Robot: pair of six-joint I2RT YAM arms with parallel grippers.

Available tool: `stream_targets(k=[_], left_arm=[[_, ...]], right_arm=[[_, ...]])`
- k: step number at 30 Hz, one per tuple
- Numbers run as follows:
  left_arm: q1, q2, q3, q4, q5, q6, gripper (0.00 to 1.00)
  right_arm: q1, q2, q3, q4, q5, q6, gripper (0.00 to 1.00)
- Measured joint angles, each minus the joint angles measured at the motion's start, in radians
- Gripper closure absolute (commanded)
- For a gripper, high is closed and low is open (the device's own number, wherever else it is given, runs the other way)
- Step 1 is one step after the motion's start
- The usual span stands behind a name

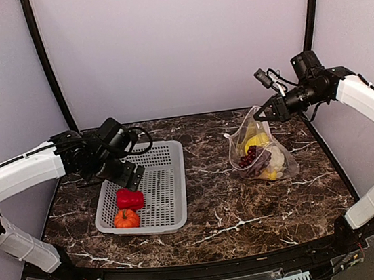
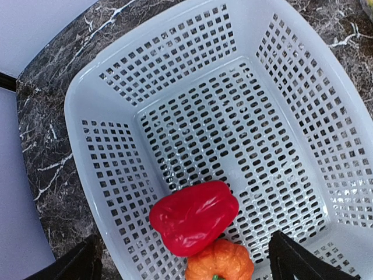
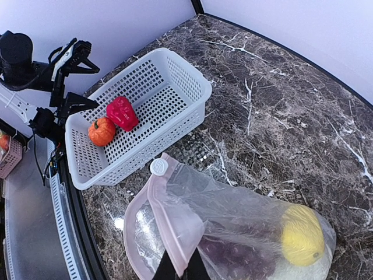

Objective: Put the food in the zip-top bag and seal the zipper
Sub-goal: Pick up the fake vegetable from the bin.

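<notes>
I need to lower my left gripper's open fingers back past the pepper and close them around the orange tomato-like fruit (image 1: 126,218) (image 2: 220,261), because it is below and back from the gripper.
The red pepper (image 1: 130,199) and the orange tomato-like fruit (image 1: 126,218) lie in the near left corner of the white perforated basket (image 1: 167,183). My left gripper (image 1: 129,177) hangs open above them; in the left wrist view the pepper (image 2: 194,217) and orange fruit (image 2: 220,261) sit between my spread fingertips (image 2: 291,261). My right gripper (image 1: 263,112) is shut on the pink rim of the zip-top bag (image 1: 260,148) and holds its mouth up. In the right wrist view the bag (image 3: 233,221) shows a yellow piece (image 3: 302,234), purple grapes (image 3: 236,256) and the white slider of the zipper (image 3: 158,167).
The dark marble table (image 1: 215,205) has its front edge near the arm bases. The basket stands left of centre, the bag right of centre, with bare marble between them. Grey walls close the back and sides.
</notes>
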Motion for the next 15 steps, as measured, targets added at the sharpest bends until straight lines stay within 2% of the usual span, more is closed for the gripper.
stream_targets(k=[9,15], left_arm=[[0.0,0.025,-0.007,-0.148,0.061,-0.079,0.03],[0.0,0.048,-0.029,-0.207,0.171,-0.129,0.03]], right_arm=[[0.0,-0.002,-0.011,0.013,-0.008,-0.006,1.0],[0.0,-0.005,-0.014,0.014,-0.01,-0.007,1.0]])
